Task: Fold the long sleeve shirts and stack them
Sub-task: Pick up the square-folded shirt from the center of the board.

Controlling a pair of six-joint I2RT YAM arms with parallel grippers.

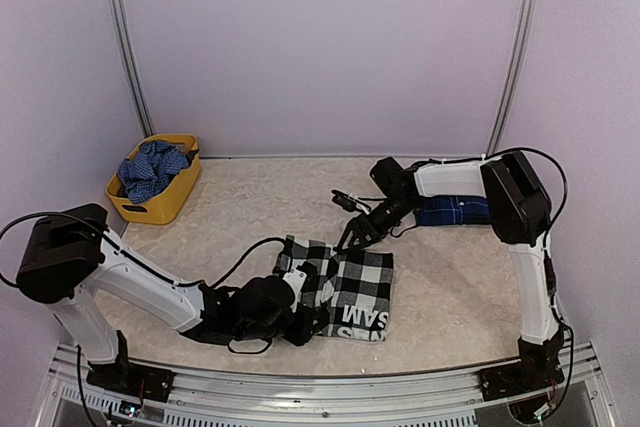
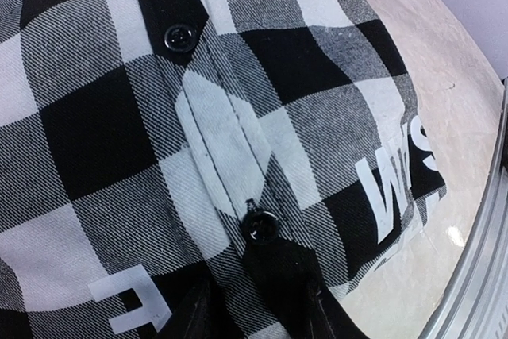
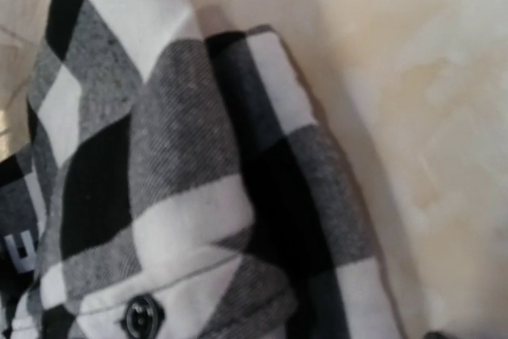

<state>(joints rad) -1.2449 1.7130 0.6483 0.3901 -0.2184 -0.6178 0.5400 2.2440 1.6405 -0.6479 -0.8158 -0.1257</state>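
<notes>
The check shirt's buttoned middle (image 1: 332, 275) lies below my right gripper and nearer my base. My right gripper moves down and back onto that part next.
A black-and-white check shirt (image 1: 350, 285) lies folded near the table's front, its white lettering (image 1: 362, 322) along the near edge. My left gripper (image 1: 306, 299) is at its near left side. The left wrist view shows that gripper (image 2: 254, 309) shut on the shirt (image 2: 238, 117), with a fold of the button placket between its dark fingers (image 2: 193, 317). My right gripper (image 1: 353, 238) hovers open over the far edge of the shirt (image 3: 182, 164); its fingers are out of the right wrist view. A navy blue plaid shirt (image 1: 455, 209) lies folded at the right, behind the right arm.
A yellow basket (image 1: 160, 209) holding blue checked cloth (image 1: 150, 169) stands at the back left. The metal rail (image 1: 320, 379) runs along the near table edge. Bare marbled tabletop (image 1: 450, 297) surrounds the shirts.
</notes>
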